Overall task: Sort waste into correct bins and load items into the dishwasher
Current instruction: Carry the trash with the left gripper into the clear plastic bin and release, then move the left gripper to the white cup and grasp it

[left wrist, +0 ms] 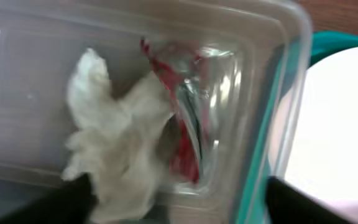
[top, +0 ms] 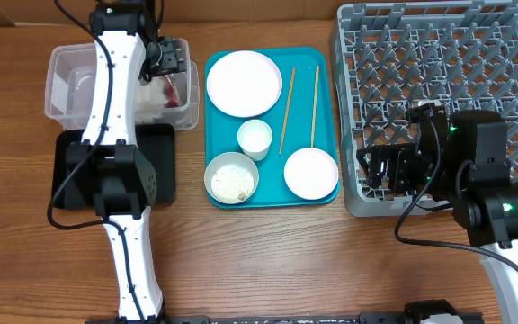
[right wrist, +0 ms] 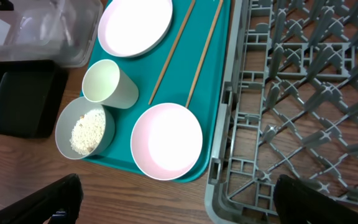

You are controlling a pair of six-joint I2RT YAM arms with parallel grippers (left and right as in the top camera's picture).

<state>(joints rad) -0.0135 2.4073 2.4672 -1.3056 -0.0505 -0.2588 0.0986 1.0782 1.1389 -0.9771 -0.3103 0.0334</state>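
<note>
Next I will move my left gripper back, across and down onto the small cup's rim (top: pixel 242 136), since the cup stands below it and to its right in the overhead view.
My left gripper (top: pixel 164 59) hangs open over the clear tub (top: pixel 66 67). In the left wrist view its fingertips (left wrist: pixel 55 205) stand wide apart above a crumpled white tissue (left wrist: pixel 114 143) and a red-and-white wrapper (left wrist: pixel 182 124), both lying in the tub (left wrist: pixel 17 74). On the teal tray sit a white plate (top: pixel 244 83), a small cup (top: pixel 254 138), a bowl of rice grains (top: pixel 232 180), an empty bowl (top: pixel 311 172) and two chopsticks (top: pixel 288 108). My right gripper (right wrist: pixel 188 205) is open and empty over the table edge of the grey dish rack (top: pixel 439 81), to the right of the empty bowl (right wrist: pixel 166 140).
The black tray (top: pixel 162 166) lies in front of the clear tub, partly under the left arm. The teal tray (top: pixel 272 200) fills the middle of the table. The dish rack (right wrist: pixel 303 93) holds nothing in view. Bare wooden table lies along the near side.
</note>
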